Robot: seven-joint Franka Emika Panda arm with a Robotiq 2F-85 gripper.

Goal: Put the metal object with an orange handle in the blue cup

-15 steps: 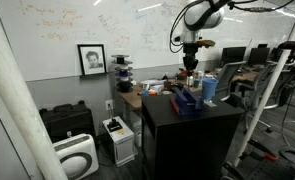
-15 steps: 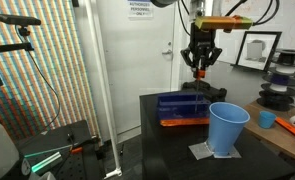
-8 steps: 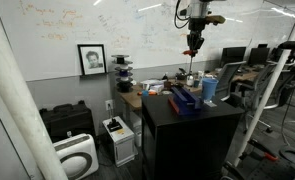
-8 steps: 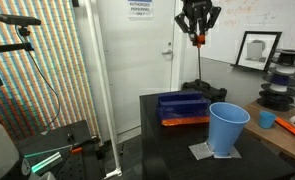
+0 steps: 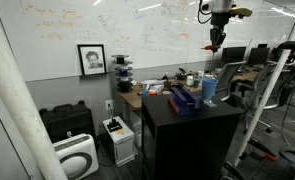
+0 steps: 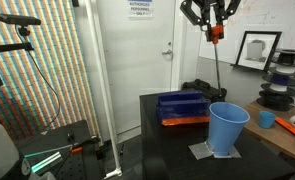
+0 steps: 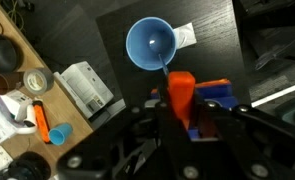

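Observation:
The tip of the metal object's stem is only at the cup's rim, so my gripper lowers over the blue cup's opening [image 5: 209, 79] [image 7: 151, 43] next, then releases the orange handle.
My gripper [image 6: 213, 27] is high above the black table and is shut on the orange handle [image 7: 180, 97] of the metal object. Its thin metal shaft [image 6: 220, 75] hangs straight down, with the tip just above the blue cup [image 6: 227, 128]. The cup is tall, light blue and upright with pale tape at its base near the table's front corner. In the wrist view the cup's open mouth [image 7: 151, 45] lies below, with the shaft tip at its rim. The gripper [image 5: 215, 35] and the cup [image 5: 209, 88] also show in an exterior view.
A darker blue low tray-like object [image 6: 183, 106] with an orange edge lies on the black table [image 6: 167, 145] beside the cup. A cluttered wooden desk [image 7: 12, 85] with a small blue cup [image 6: 267, 119] stands beyond. Pale tape lies at the base of the cup.
The gripper has risen with the orange-handled object and moved sideways from above the blue tray to above the blue cup.

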